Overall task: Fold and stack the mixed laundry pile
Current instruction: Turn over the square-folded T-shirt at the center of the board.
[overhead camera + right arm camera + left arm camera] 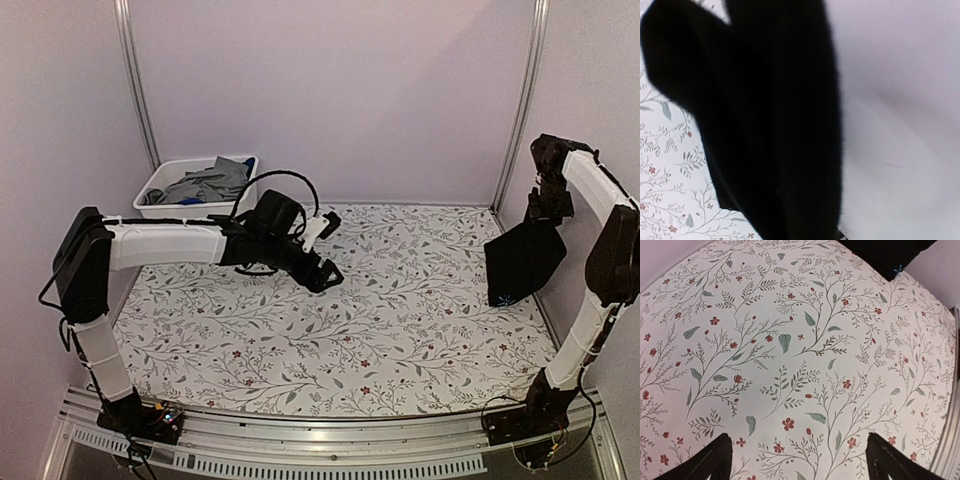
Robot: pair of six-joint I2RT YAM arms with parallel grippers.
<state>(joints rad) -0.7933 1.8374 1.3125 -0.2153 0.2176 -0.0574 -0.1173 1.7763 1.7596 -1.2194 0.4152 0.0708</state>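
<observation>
My right gripper moves down toward the left in the top view next and releases the T-shirt (522, 262) on the tablecloth's bare middle (388, 272), which lies below the gripper that way.
A folded black T-shirt (522, 262) with a small light mark hangs from my right gripper (548, 212), held high at the table's far right edge. In the right wrist view the black cloth (765, 125) fills the middle and hides the fingers. My left gripper (325, 272) is open and empty, hovering over the middle of the floral tablecloth (400, 320); its two dark fingertips (710, 462) stand wide apart in the left wrist view. A grey shirt (205, 185) and a bit of bright blue garment (190, 201) lie in the bin.
A white plastic bin (165, 182) stands at the back left, on the tablecloth's corner. Pale walls and metal posts (137, 90) close in the back and sides. An aluminium rail (330, 440) runs along the near edge.
</observation>
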